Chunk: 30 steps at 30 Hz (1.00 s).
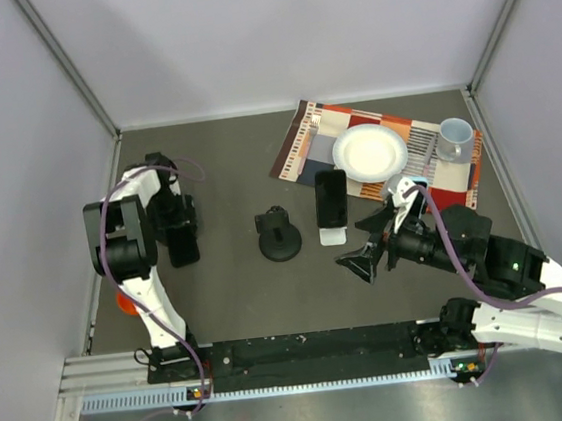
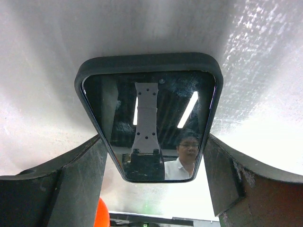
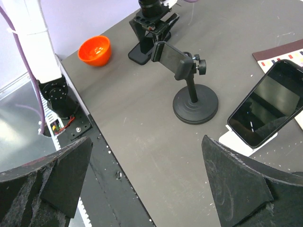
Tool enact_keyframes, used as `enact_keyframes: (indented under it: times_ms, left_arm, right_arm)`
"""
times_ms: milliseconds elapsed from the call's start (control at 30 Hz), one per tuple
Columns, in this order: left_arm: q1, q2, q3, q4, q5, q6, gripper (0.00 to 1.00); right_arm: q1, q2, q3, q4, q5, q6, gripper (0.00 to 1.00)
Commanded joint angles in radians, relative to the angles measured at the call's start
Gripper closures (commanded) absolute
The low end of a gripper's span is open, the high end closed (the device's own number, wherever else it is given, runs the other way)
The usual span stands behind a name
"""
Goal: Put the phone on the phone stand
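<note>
My right gripper moves outward and to the left in the top view onto the second black phone point(image 1: 183, 247) point(image 3: 139, 56) next, because my left gripper's fingers leave that phone's end clear.
A black phone point(image 1: 332, 193) lies screen up, its near end over the white phone stand point(image 1: 333, 235); both show in the right wrist view, phone point(image 3: 267, 101) and stand point(image 3: 232, 141). My right gripper point(image 1: 368, 244) is open and empty, just right of the stand and above the table point(image 3: 147, 142). At the far left, my left gripper point(image 1: 177, 226) points down with its fingertips against both long sides of a second black phone point(image 1: 183, 249). That phone's glossy screen fills the left wrist view point(image 2: 151, 94) between the fingers point(image 2: 80, 184). It rests on the table.
A black pole holder with a round base point(image 1: 279, 239) stands left of the white stand. A patterned placemat point(image 1: 304, 143) at the back right carries a white plate point(image 1: 370, 153) and a mug point(image 1: 454, 137). An orange bowl point(image 1: 125, 304) sits by the left arm's base.
</note>
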Motion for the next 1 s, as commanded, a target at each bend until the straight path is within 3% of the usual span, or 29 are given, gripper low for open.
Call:
enact_keyframes:
  times_ms: [0, 200, 433, 700, 767, 967]
  left_arm:
    - [-0.032, -0.119, -0.065, 0.041, -0.067, -0.062, 1.0]
    - [-0.034, -0.367, -0.079, 0.041, -0.052, -0.079, 1.0]
    - [-0.09, -0.586, -0.082, 0.102, 0.097, -0.067, 1.0]
    - [-0.586, -0.861, -0.064, 0.349, 0.109, -0.025, 1.0]
    - [-0.707, -0.88, -0.059, 0.394, -0.022, -0.019, 1.0]
    - [-0.898, -0.9, -0.004, 0.418, -0.102, 0.019, 1.0]
  right_arm:
    - [-0.006, 0.02, 0.01, 0.011, 0.009, 0.019, 0.01]
    - [-0.005, 0.085, 0.033, 0.006, 0.011, 0.049, 0.01]
    - [-0.032, 0.158, 0.112, 0.003, -0.006, 0.088, 0.01]
    - [-0.305, 0.299, 0.296, -0.038, -0.282, 0.171, 0.01]
    - [-0.356, 0.338, 0.376, -0.072, -0.304, 0.174, 0.01]
    - [-0.425, 0.404, 0.54, -0.107, -0.327, 0.184, 0.03]
